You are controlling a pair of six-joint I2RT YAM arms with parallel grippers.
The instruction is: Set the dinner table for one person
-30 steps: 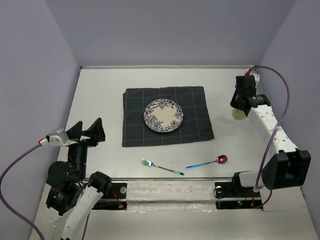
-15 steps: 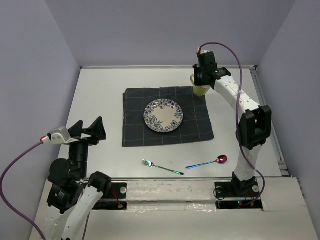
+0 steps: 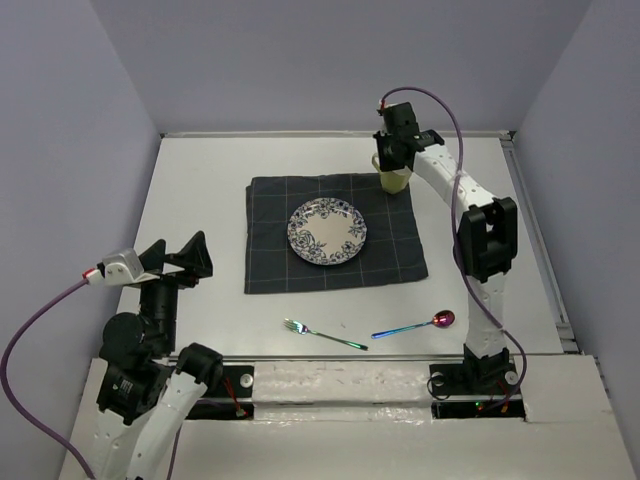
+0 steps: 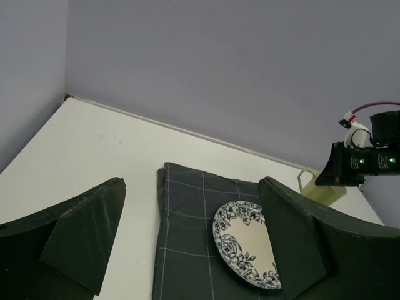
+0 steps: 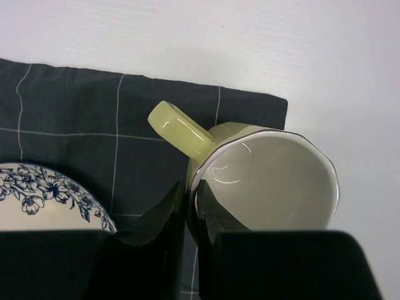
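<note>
I need to lower my right gripper next, moving it slightly toward the plate, and put the mug down on the far corner of the cloth, because that spot is clear.
My right gripper is shut on the rim of a pale yellow-green mug, one finger inside and one outside, over the far right corner of the dark grey checked cloth. In the right wrist view the gripper pinches the mug beside its handle. A blue floral plate lies in the middle of the cloth. A fork and a spoon lie on the white dinner table in front of the cloth. My left gripper is open and empty, high over the table's near left.
The table is walled by lilac panels at the back and sides. The left wrist view shows the plate, the cloth and the mug under the right arm. The arm bases stand at the near edge.
My right arm has swung from the far right of the table leftward with the mug, now over the cloth's far right corner. The left arm has barely moved.
</note>
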